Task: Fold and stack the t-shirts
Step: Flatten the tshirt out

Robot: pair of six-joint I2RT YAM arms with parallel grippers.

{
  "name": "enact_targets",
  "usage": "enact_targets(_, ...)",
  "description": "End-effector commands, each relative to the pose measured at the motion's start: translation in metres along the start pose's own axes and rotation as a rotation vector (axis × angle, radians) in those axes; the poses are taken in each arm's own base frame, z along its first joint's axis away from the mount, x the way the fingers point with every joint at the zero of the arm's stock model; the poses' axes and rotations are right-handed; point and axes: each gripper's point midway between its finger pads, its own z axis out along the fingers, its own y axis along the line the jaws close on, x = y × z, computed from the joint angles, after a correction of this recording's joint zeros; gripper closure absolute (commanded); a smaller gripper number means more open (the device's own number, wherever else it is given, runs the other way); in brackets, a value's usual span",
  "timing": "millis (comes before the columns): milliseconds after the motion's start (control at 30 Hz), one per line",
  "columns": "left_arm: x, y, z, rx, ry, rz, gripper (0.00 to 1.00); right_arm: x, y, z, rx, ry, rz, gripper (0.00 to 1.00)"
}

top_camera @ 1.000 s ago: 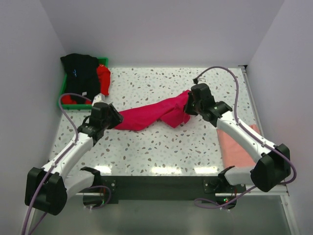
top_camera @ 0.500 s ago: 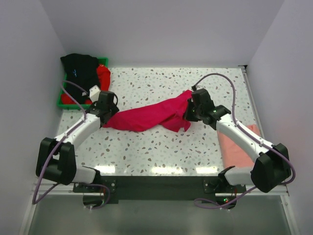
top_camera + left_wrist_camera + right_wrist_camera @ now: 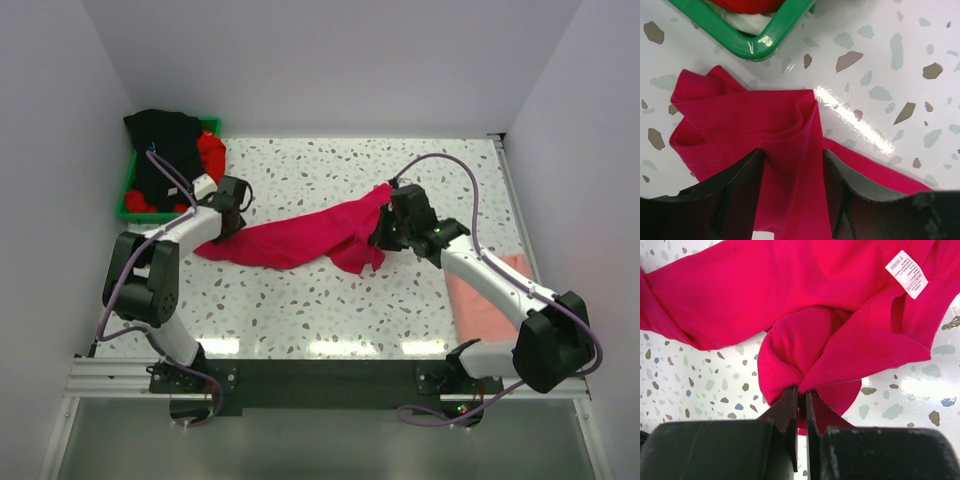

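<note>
My right gripper will lift the bunched fold of the t-shirt, then lower it onto the bare tabletop to its right in the top view and release, spreading the t-shirt.
A crimson-pink t-shirt (image 3: 300,235) lies stretched across the table between both grippers. My right gripper (image 3: 385,232) is shut on a bunched fold of it (image 3: 801,395); the white neck label (image 3: 906,274) shows beyond. My left gripper (image 3: 226,222) stands open over the shirt's left end, a ridge of cloth (image 3: 790,150) lying between its fingers (image 3: 742,175) without being pinched. A salmon-pink shirt (image 3: 488,295) lies folded at the right edge. The black shirt (image 3: 165,150) and the bright red one (image 3: 211,157) sit heaped in the tray.
The green plastic tray (image 3: 128,198) stands at the far left corner; its corner (image 3: 765,42) is just past the left gripper. White walls close in the table on three sides. Speckled tabletop (image 3: 330,310) shows in front of the shirt.
The left arm has reached forward and down and its gripper has swung toward the tray, jaws wider apart. The shirt's left end still lies on the table. The right gripper shifted slightly left, still gripping.
</note>
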Motion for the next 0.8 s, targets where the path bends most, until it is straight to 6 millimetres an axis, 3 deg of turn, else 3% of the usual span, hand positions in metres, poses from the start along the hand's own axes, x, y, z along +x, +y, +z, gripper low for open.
enact_targets(0,-0.008,-0.001,0.004,-0.036,-0.014,-0.037,0.46,-0.006,0.008,0.000,-0.040,-0.025,0.008,1.00)
enact_targets(33,-0.006,-0.001,0.004,-0.035,-0.006,-0.035,0.48,-0.006,0.008,0.001,-0.040,-0.025,0.008,1.00)
enact_targets(100,-0.005,-0.001,0.003,-0.028,0.002,-0.035,0.64,-0.006,0.006,0.000,-0.034,-0.023,0.010,1.00)
enact_targets(133,-0.006,0.000,0.000,-0.024,0.000,-0.033,0.77,-0.009,0.007,-0.003,-0.037,-0.030,0.012,1.00)
enact_targets(267,-0.025,0.004,-0.022,0.019,-0.043,-0.043,1.00,-0.027,0.006,-0.018,-0.033,-0.072,0.022,1.00)
enact_targets(400,-0.063,0.011,-0.064,0.096,-0.132,-0.082,1.00,-0.053,-0.010,-0.042,0.007,-0.121,0.058,1.00)
enact_targets(467,-0.076,0.017,-0.080,0.121,-0.162,-0.088,1.00,-0.068,-0.012,-0.061,0.003,-0.158,0.076,1.00)
enact_targets(500,-0.087,0.020,-0.096,0.155,-0.193,-0.108,1.00,-0.081,-0.016,-0.073,0.008,-0.194,0.091,1.00)
enact_targets(767,-0.124,0.044,-0.183,0.335,-0.332,-0.179,1.00,-0.121,-0.020,-0.156,0.020,-0.357,0.131,1.00)
